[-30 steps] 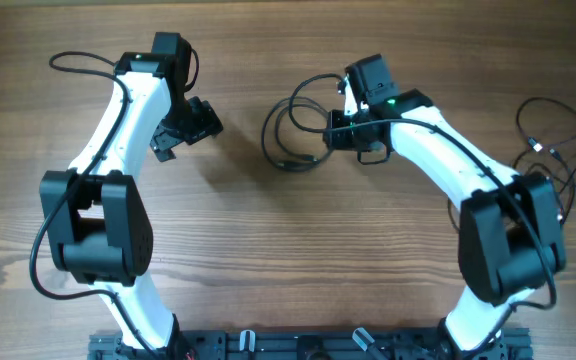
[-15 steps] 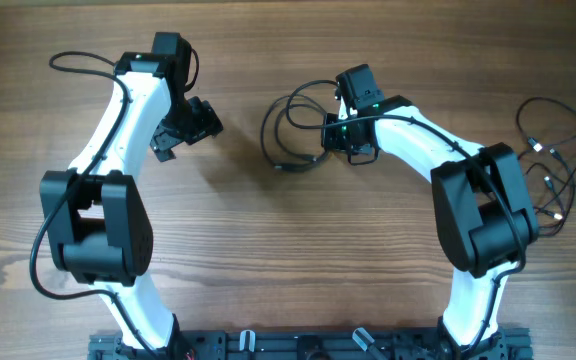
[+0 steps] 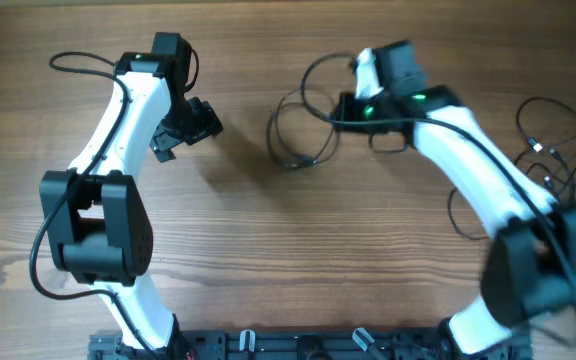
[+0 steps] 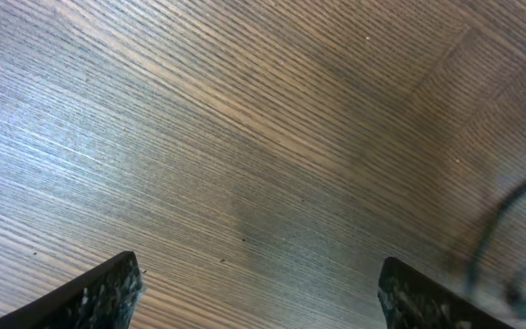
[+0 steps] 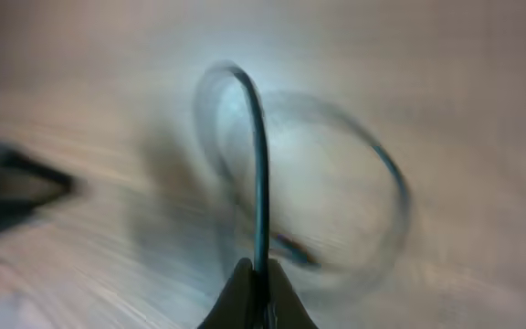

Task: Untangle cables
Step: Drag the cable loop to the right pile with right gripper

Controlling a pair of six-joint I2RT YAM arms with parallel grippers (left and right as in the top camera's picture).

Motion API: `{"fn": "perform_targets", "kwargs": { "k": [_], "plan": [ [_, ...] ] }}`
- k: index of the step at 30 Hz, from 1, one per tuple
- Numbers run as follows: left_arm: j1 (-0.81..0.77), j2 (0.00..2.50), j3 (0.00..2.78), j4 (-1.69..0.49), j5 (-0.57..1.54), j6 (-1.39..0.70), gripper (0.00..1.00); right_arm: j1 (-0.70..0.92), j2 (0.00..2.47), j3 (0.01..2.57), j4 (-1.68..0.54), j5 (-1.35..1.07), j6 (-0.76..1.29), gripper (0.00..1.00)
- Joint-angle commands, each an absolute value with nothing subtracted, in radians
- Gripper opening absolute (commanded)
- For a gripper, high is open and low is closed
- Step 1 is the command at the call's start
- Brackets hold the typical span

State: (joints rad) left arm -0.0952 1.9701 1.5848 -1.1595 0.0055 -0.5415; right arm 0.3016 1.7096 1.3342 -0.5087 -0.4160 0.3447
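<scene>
Next, the right gripper lifts its piece of cable (image 5: 258,155), crosses over the other loose cables, lowers and releases it, because they lie together at the right in the overhead view.
A loop of thin black cables (image 3: 303,125) lies at the table's upper middle. My right gripper (image 3: 353,108) is shut on one strand of it. In the right wrist view the strand (image 5: 258,155) rises from between the closed fingertips (image 5: 258,291) into blurred loops. More thin black cables (image 3: 558,150) with pale connector tips lie in loose loops at the far right. My left gripper (image 3: 196,122) is open and empty, left of the middle loop. In the left wrist view its fingers (image 4: 263,294) are spread over bare wood, with a blurred cable (image 4: 510,228) at the right edge.
A thicker black arm cable (image 3: 78,62) curls at the upper left beside the left arm. The two arm bases (image 3: 298,345) stand at the table's front edge.
My right arm has swung right and up, pulling the held strand; the middle loop has stretched and shifted toward it. The left arm has not moved.
</scene>
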Motion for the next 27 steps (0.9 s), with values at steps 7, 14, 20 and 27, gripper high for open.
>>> {"fn": "perform_targets", "kwargs": {
  "k": [7,14,20,27],
  "plan": [
    [-0.094,1.967,1.584,-1.157,0.01,-0.558,0.86,0.296,1.267,1.362,-0.292,-0.391,0.266,0.04],
    [-0.094,1.967,1.584,-1.157,0.01,-0.558,0.86,0.282,1.266,1.361,-0.342,0.032,0.287,0.04],
    [-0.094,1.967,1.584,-1.163,0.01,-0.558,0.86,-0.08,1.22,1.362,-0.218,0.192,0.206,0.04],
    [-0.094,1.967,1.584,-1.161,0.01,-0.558,0.86,-0.395,1.175,1.361,-0.224,0.37,0.292,0.04]
  ]
}}
